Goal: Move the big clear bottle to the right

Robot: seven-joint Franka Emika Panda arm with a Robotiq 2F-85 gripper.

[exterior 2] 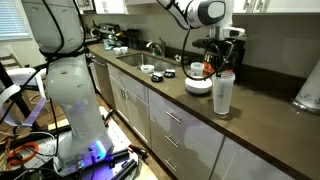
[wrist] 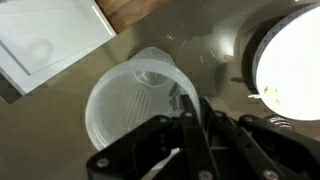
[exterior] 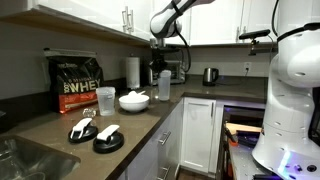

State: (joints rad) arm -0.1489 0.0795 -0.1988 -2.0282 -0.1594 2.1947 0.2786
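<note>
I will next move gripper and bottle away from the white bowl [exterior: 133,100], toward the paper-towel roll, and release the bottle's rim over empty counter there.
The big clear bottle [exterior: 164,86] is held upright just above the dark counter, right of the white bowl [exterior: 133,100]. It also shows in an exterior view [exterior 2: 222,94] beside the bowl [exterior 2: 198,85]. My gripper [exterior: 161,64] [exterior 2: 222,62] hangs straight over the bottle's open top. In the wrist view I look down into the bottle [wrist: 130,105]. The two fingers [wrist: 188,105] are pressed together on its rim at the side nearest the bowl [wrist: 290,55].
A shorter clear cup [exterior: 105,101], a paper-towel roll [exterior: 132,70] and a black-and-red protein bag [exterior: 76,83] stand near the bowl. Two black discs [exterior: 95,133] lie by the sink [exterior: 25,160]. A kettle [exterior: 210,75] is further along the counter.
</note>
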